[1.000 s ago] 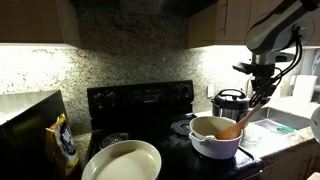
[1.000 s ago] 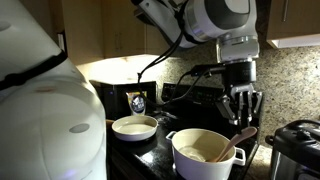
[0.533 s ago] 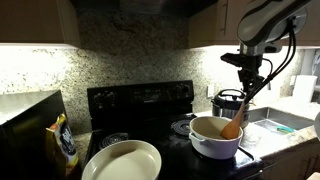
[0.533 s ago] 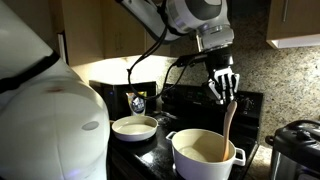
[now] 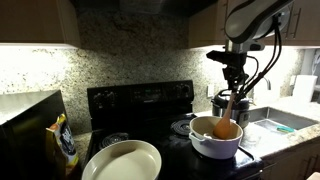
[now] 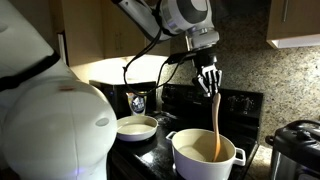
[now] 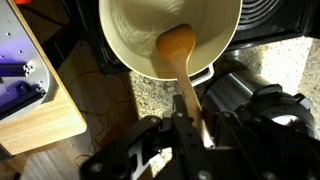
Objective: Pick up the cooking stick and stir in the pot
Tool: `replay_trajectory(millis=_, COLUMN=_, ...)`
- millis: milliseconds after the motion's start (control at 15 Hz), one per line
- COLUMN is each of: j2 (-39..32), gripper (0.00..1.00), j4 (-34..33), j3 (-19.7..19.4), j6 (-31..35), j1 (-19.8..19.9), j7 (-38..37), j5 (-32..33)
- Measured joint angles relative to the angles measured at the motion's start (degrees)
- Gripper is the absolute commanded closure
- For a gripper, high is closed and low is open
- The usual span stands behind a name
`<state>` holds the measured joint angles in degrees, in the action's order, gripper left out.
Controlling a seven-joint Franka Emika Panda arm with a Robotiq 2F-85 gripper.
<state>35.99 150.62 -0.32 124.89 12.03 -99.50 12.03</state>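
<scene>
The spoon end of the cooking stick is already inside, so my gripper should carry the stick's top toward the side of the cream pan, over the pot's open middle, and let go of it.
The white pot [image 5: 214,142] stands on the black stove; it also shows in an exterior view [image 6: 204,156] and in the wrist view [image 7: 170,35]. My gripper [image 5: 234,86] is above the pot, shut on the upper end of the light-brown cooking stick [image 5: 229,112]. The stick hangs almost upright, its spoon end down inside the pot. It also shows in an exterior view [image 6: 216,125] below the gripper [image 6: 208,87]. In the wrist view the gripper [image 7: 190,135] clamps the handle, and the spoon bowl [image 7: 177,47] lies in the pot's tan inside.
A shallow cream pan [image 5: 122,160] sits at the stove's front, also in an exterior view [image 6: 134,127]. A silver-and-black cooker [image 5: 229,101] stands behind the pot and shows at the edge of an exterior view [image 6: 296,150]. A yellow bag [image 5: 64,141] stands beside the stove. A sink area [image 5: 280,120] lies beyond the pot.
My gripper has risen and moved over the pot, swinging the cooking stick from a slant on the rim to nearly upright, spoon end inside the pot.
</scene>
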Motion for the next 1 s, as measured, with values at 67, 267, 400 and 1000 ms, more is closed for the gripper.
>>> replay_trajectory(millis=67, j2=-0.8, gripper=0.92, j4=-0.3, j3=0.0, j6=0.3, j1=-0.2, j7=0.9, j5=-0.5)
replay_trajectory(millis=267, j2=-3.6, gripper=0.92, j4=-1.4, j3=0.0, j6=1.2, j1=-0.4, j7=3.0, j5=-1.9)
replay_trajectory(millis=400, j2=-5.7, gripper=0.92, j4=-2.5, j3=0.0, j6=1.5, j1=-0.6, j7=4.3, j5=-2.7)
replay_trajectory(millis=1000, j2=-13.2, gripper=0.92, j4=-9.3, j3=0.8, j6=1.5, j1=-3.6, j7=5.0, j5=-3.9)
